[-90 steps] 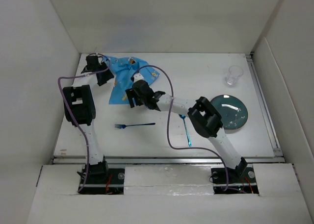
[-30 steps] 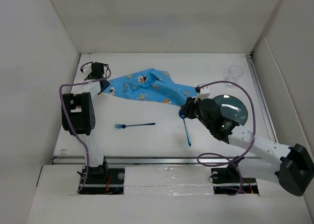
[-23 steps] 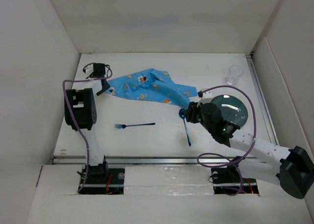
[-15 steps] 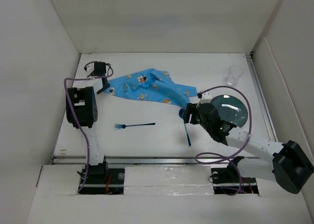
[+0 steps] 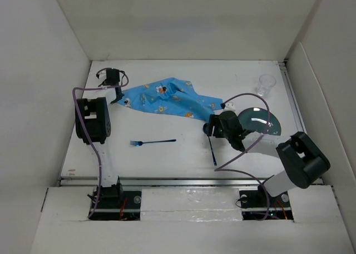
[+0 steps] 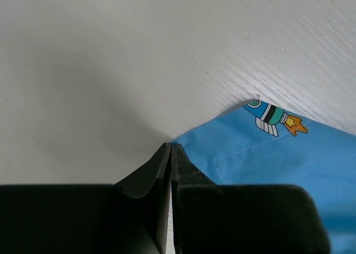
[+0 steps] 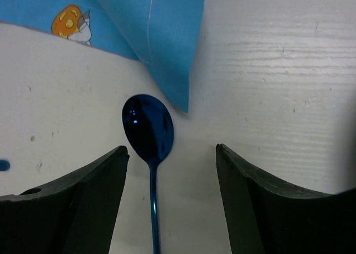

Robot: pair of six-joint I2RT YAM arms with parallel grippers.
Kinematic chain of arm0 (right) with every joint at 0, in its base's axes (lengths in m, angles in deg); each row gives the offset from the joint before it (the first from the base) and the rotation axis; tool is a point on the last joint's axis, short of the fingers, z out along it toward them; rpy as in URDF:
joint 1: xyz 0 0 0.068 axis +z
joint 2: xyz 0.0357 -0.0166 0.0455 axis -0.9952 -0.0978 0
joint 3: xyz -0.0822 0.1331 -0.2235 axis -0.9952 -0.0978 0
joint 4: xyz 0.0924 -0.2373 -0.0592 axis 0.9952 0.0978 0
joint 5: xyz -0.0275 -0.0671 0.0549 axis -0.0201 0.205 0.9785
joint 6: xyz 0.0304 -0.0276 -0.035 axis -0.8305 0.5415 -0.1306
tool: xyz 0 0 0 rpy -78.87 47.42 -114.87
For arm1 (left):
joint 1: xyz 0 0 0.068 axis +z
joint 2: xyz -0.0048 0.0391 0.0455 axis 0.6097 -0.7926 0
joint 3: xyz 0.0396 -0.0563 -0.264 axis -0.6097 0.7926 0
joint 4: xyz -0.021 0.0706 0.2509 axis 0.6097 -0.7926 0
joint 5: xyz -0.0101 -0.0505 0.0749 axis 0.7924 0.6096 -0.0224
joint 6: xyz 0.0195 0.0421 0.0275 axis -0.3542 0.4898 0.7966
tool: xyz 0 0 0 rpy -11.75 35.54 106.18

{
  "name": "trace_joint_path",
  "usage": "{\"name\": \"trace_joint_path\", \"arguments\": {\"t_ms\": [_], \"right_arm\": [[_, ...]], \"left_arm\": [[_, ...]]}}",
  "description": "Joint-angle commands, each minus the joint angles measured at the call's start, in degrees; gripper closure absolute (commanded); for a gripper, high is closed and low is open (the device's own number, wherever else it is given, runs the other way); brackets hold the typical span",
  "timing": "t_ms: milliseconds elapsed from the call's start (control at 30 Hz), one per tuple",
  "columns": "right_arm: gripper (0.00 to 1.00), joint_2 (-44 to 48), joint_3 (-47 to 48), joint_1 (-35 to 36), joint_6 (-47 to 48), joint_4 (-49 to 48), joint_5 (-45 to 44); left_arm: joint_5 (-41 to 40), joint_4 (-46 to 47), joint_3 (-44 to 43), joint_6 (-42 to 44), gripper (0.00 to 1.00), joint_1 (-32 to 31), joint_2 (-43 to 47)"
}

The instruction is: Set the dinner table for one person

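The placemat cloth is still beyond the open fingers. My right gripper should next move outward past the spoon's bowl and close on the placemat's pointed near corner (image 5: 208, 120) (image 7: 179, 94).
The dinner table (image 5: 233, 70) is the white tabletop. A blue cartoon-print placemat (image 5: 167, 101) lies stretched across its back middle. My left gripper (image 5: 115, 96) is at the mat's left corner. In the left wrist view its jaws (image 6: 169, 147) are shut, with the placemat (image 6: 289, 165) corner beside the right finger and no cloth seen between them. My right gripper (image 5: 209, 129) stands open low over the table. In the right wrist view the bowl of a blue spoon (image 7: 147, 126) lies between its fingers (image 7: 171, 148), untouched, just below the placemat's (image 7: 161, 31) right corner.
A blue fork (image 5: 153, 142) lies on the table left of the spoon (image 5: 213, 148). A dark teal plate (image 5: 264, 119) sits at the right, partly behind my right arm. A clear glass (image 5: 266, 85) stands at the back right. White walls surround the table.
The placemat went from bunched at the back left to stretched out. My left jaws closed at its corner. My right arm folded back, and its open gripper moved over to the spoon's bowl.
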State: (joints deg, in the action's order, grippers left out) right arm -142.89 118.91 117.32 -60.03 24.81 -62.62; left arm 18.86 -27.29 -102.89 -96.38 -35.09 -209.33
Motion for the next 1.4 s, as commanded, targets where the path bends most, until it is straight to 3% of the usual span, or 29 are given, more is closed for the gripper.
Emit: {"name": "trace_joint_path", "arguments": {"t_ms": [0, 300, 433, 467, 533, 600, 867, 1367], "right_arm": [[0.31, -2.8, 4.2, -1.5, -0.8, -7.8, 2.5], [0.31, -9.6, 7.2, -5.4, 2.8, -16.7, 11.5], [0.39, -11.3, 7.4, -6.0, 2.1, -18.8, 13.7], [0.50, -11.5, 7.5, -6.0, 2.0, -19.4, 13.7], [0.63, -10.7, 7.8, -6.0, 2.0, -19.3, 13.4], [0.64, -9.4, 7.3, -6.0, 2.1, -19.2, 12.7], [0.99, -1.5, 13.1, -6.0, 5.1, -11.2, 9.7], [1.00, 26.4, 36.7, -7.9, 14.1, 18.0, 7.7]], "left_arm": [[1.7, -1.0, -0.6, 1.4, 1.00, 0.2, -1.1], [2.1, -0.4, -0.3, 2.1, 1.00, 0.2, -0.5], [2.9, 0.6, 0.2, 1.8, 1.00, 0.2, 2.4], [3.3, 0.8, 0.5, 1.7, 1.00, 0.2, 2.9], [4.2, 1.8, 0.9, 1.4, 1.00, 0.2, 5.4], [5.2, 2.7, 1.6, 0.8, 1.00, 0.2, 7.5], [11.1, 4.4, 0.3, -1.7, 1.00, 0.2, 18.7], [20.4, 14.5, -1.4, -12.7, 1.00, 1.8, 49.4]]}}
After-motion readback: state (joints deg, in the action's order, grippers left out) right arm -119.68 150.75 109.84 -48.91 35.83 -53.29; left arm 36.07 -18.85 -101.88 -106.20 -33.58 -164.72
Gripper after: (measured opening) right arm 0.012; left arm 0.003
